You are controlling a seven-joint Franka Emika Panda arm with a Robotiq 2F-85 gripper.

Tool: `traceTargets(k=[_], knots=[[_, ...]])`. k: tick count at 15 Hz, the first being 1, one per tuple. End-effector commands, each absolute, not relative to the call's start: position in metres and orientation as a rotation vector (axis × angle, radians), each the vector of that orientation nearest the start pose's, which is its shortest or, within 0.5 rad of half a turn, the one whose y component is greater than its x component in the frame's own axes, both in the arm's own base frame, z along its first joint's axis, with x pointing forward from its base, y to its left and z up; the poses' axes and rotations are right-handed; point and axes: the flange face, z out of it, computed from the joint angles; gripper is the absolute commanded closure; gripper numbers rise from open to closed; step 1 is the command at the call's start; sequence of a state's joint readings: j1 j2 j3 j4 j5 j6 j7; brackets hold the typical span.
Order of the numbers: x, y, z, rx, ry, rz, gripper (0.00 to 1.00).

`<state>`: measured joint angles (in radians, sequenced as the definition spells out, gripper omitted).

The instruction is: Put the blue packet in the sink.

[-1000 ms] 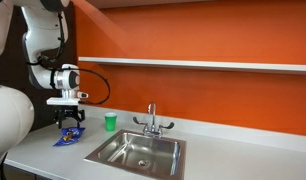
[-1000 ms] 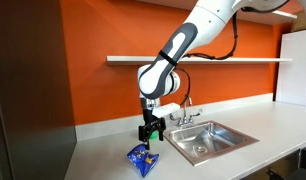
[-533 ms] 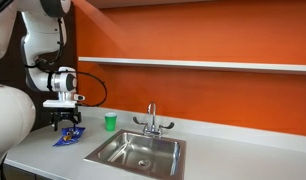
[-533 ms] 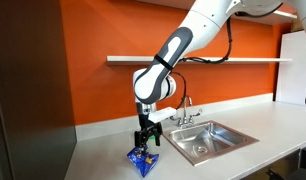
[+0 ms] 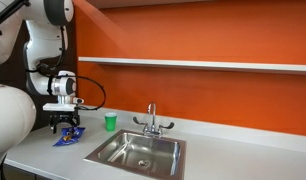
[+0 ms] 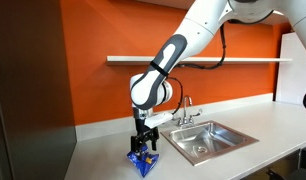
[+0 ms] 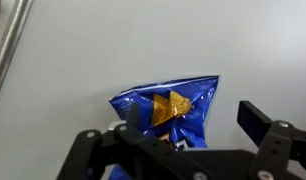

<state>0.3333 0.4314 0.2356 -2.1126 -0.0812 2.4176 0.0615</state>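
To get the blue packet [image 5: 69,136] [image 7: 165,110], my gripper will lower down and forward first, then close beside its yellow marking.
The blue packet [image 7: 165,110] is a crinkly dark-blue bag with yellow markings. It lies flat on the white counter, left of the sink [image 5: 138,151] in both exterior views. My gripper [image 7: 183,125] hangs straight over the packet with its jaws open, one finger on each side of the packet's near part. It shows in both exterior views [image 5: 63,128] [image 6: 145,146]. The steel sink [image 6: 203,139] has a chrome faucet [image 5: 151,119].
A small green cup [image 5: 110,122] stands on the counter between the packet and the faucet. An orange wall with a white shelf [image 5: 193,64] runs behind the counter. The counter's front edge is close to the packet [image 6: 123,172].
My gripper has moved sideways away from the sink and come down over the packet. The packet has not moved.
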Motion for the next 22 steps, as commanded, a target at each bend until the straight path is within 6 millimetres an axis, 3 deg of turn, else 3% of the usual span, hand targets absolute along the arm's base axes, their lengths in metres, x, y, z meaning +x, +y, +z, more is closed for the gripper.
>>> traceTargets(k=[1,11,13,22], knots=[[0.489,0.314,0.193,-3.015,-0.83,0.159,0.0],[0.506,0.314,0.173,-3.038,-0.785,0.162,0.01],[0.507,0.314,0.172,-3.042,-0.778,0.163,0.25],[0.515,0.309,0.171,-3.058,-0.741,0.155,0.92]])
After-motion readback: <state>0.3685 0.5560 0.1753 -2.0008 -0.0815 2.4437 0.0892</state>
